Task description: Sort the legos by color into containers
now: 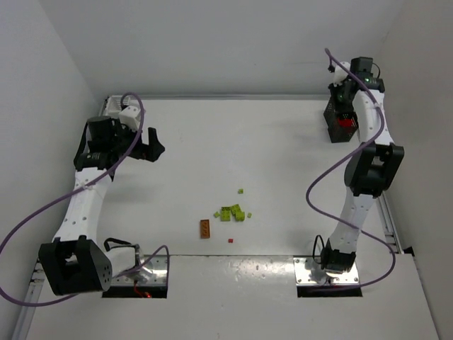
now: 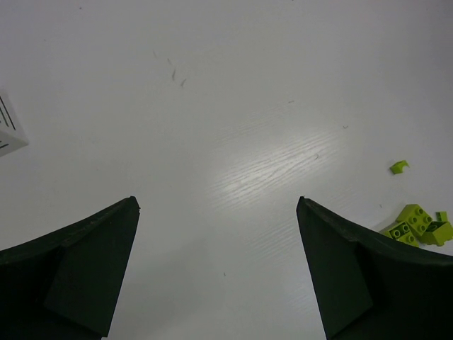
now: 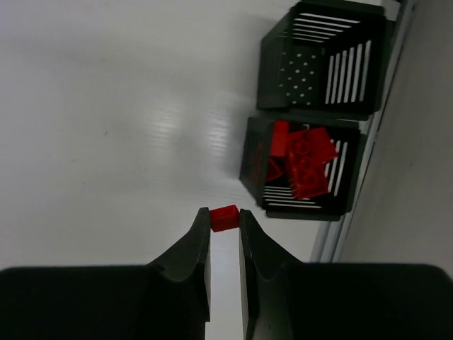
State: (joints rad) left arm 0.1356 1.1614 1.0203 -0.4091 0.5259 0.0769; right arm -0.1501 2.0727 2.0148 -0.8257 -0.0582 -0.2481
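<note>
The nearer black container has red bricks in it, so my right gripper should next lower the small red lego (image 3: 224, 217) over the near end of that container.
Loose legos lie mid-table: a lime cluster (image 1: 232, 212), one lime piece (image 1: 241, 190), an orange brick (image 1: 204, 228) and a tiny red one (image 1: 230, 241). My right gripper (image 3: 225, 216) is shut on a small red lego (image 3: 224, 217), held above the table just short of a black container (image 3: 304, 166) that holds several red bricks. A second black container (image 3: 322, 60) stands beyond it with nothing showing inside. My left gripper (image 2: 217, 205) is open over bare table, with the lime cluster (image 2: 417, 223) off to its right. A white container (image 1: 113, 106) sits at the far left.
The black container (image 1: 340, 124) stands against the right wall by a rail, partly hidden by my right arm (image 1: 364, 170). A corner of the white container (image 2: 8, 134) shows in the left wrist view. Walls close in the table on three sides.
</note>
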